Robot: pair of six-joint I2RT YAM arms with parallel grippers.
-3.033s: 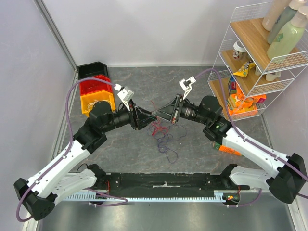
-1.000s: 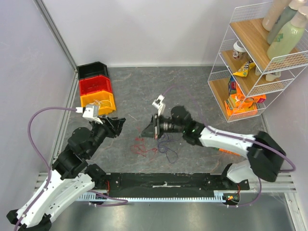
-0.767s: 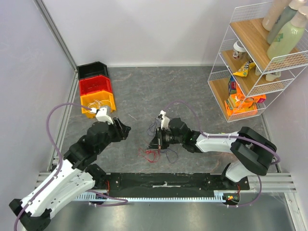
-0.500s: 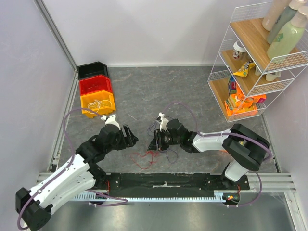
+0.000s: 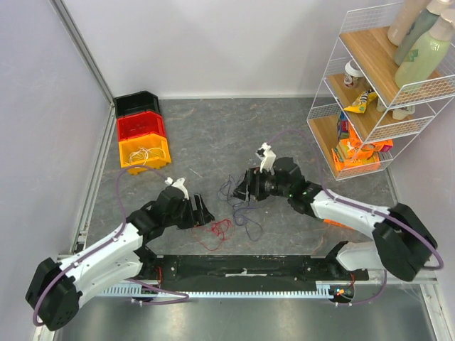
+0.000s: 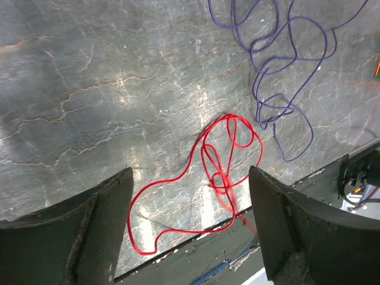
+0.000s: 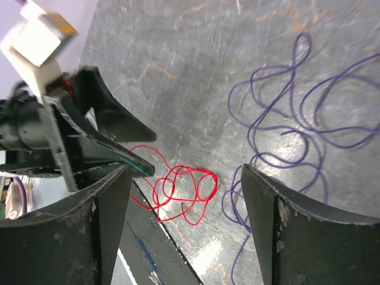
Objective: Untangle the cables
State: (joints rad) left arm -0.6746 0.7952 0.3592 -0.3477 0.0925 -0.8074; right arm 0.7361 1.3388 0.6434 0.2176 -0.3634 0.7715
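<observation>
My left gripper moves to the right in the top view and down onto the bunched loops of the red cable next, since several pieces of cable cross there.
The red cable [image 5: 216,231] lies in loose loops on the grey floor near the front rail. It is apart from the dark purple cable [image 5: 245,212], which sprawls just to its right. A white cable [image 5: 146,154] lies in the yellow bin. My left gripper [image 5: 203,213] is low, just left of the red cable, open and holding nothing. In the left wrist view the red cable [image 6: 228,157] sits ahead between the fingers of the left gripper [image 6: 189,172]. My right gripper [image 5: 242,192] hangs open above the purple cable [image 7: 285,130], with the red cable [image 7: 184,189] beyond it.
Black, red and yellow bins [image 5: 142,131] are stacked at the back left. A wire shelf [image 5: 370,92] with bottles and packets stands at the right. The black rail [image 5: 242,266] runs along the near edge, close to the red cable. An orange object [image 5: 339,223] lies under the right arm.
Both grippers have opened. The left arm swung down toward the front rail, and the red cable now lies loose there. The right gripper came down above the purple cable.
</observation>
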